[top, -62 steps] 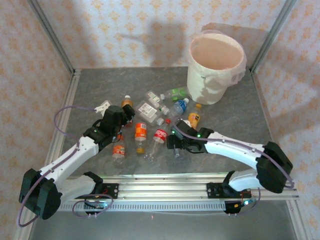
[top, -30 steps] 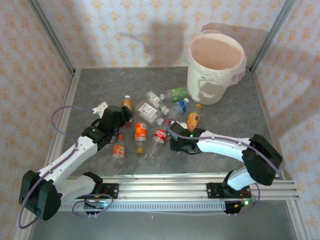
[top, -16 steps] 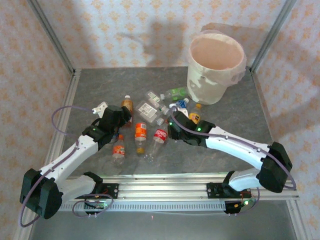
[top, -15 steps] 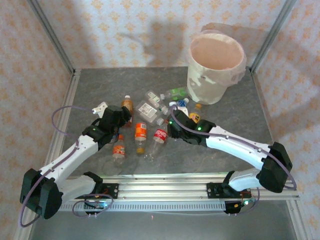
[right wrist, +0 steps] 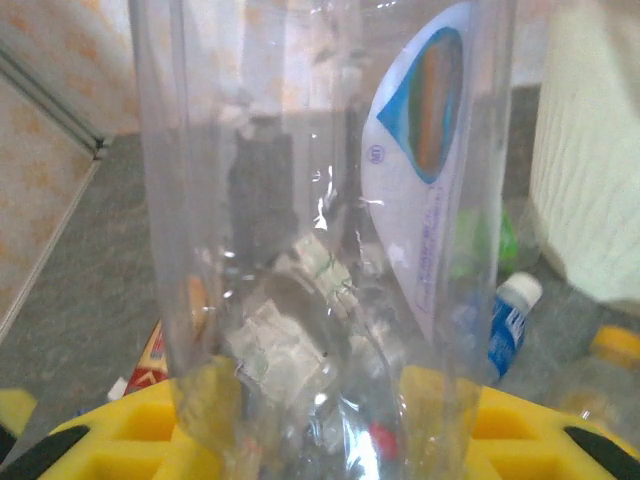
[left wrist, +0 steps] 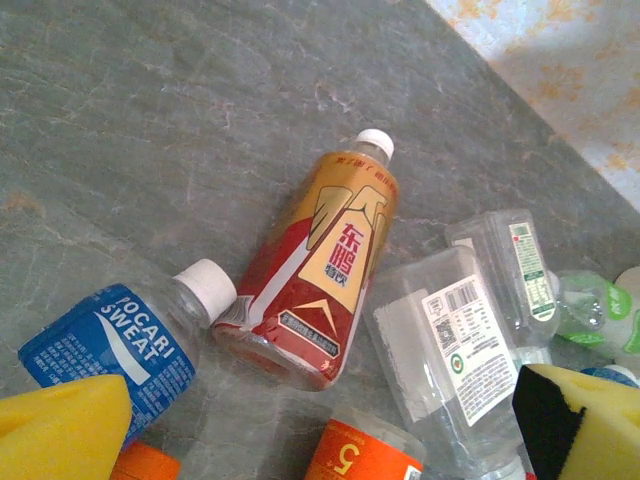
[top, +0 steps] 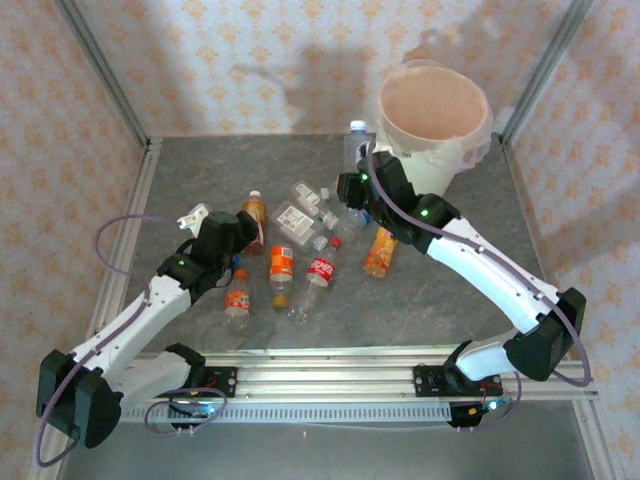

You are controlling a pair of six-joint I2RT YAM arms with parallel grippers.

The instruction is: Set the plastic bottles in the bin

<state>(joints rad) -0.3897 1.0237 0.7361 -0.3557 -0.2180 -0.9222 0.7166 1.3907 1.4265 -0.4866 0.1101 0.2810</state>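
My right gripper rises and carries the clear bottle outward over the bin's opening [top: 436,106] next to let go of it, since it still hangs beside the bin's side.
My right gripper [top: 352,188] is shut on a clear bottle [top: 353,150] with a white cap, held upright in the air just left of the bin [top: 440,170], a white bucket with a pinkish liner. In the right wrist view that clear bottle [right wrist: 320,200] stands between the yellow pads [right wrist: 520,430] of my right gripper [right wrist: 320,430]. My left gripper [top: 250,224] hangs open over the pile of plastic bottles. Below my left gripper [left wrist: 320,440] lie a red-and-gold bottle [left wrist: 320,270], a blue-labelled bottle [left wrist: 120,340] and an orange-labelled bottle [left wrist: 365,455].
On the grey table lie an orange bottle [top: 379,250], a red-labelled bottle [top: 318,272], two orange-labelled bottles [top: 281,265] and flat clear bottles [top: 295,220]. A clear bottle with a white label [left wrist: 450,350] and a green one [left wrist: 600,305] lie nearby. Metal posts and patterned walls enclose the table.
My right arm has lifted the clear bottle off the table and carried it up and back toward the bin. The orange bottle now lies uncovered. The left arm has barely moved.
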